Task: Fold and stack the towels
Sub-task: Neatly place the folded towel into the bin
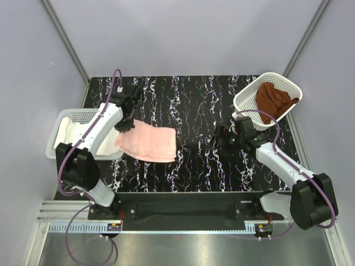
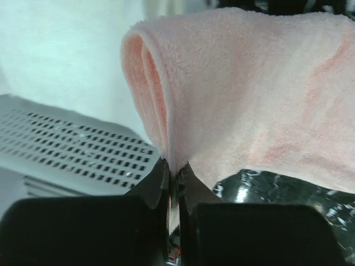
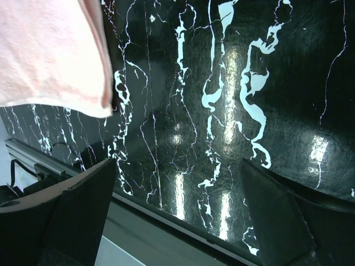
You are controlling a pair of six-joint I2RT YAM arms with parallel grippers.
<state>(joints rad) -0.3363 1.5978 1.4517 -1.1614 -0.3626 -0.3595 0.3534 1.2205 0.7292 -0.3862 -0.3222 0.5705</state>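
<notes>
I will next move the pink towel (image 1: 151,142) with my left gripper to the left in the top view, over the basket's white towel, and let go of it.
The pale pink towel (image 1: 151,142) lies folded on the black marbled table, left of centre. My left gripper (image 1: 127,125) is shut on its left edge; in the left wrist view the fingertips pinch the fold of the pink towel (image 2: 249,94) at the left gripper (image 2: 173,168). A white towel (image 1: 71,132) lies in the left basket (image 1: 77,114). The rust-brown towel (image 1: 275,100) is bunched in the right basket (image 1: 248,95). My right gripper (image 1: 217,142) hovers over bare table right of centre, open and empty. Ahead of the right gripper (image 3: 177,194) shows a corner of the pink towel (image 3: 50,50).
The left basket's mesh wall (image 2: 72,149) stands right beside the pinched towel edge, with the white towel (image 2: 66,50) behind it. The table's near edge and a metal rail (image 3: 155,238) run under the right gripper. Grey walls close in the table.
</notes>
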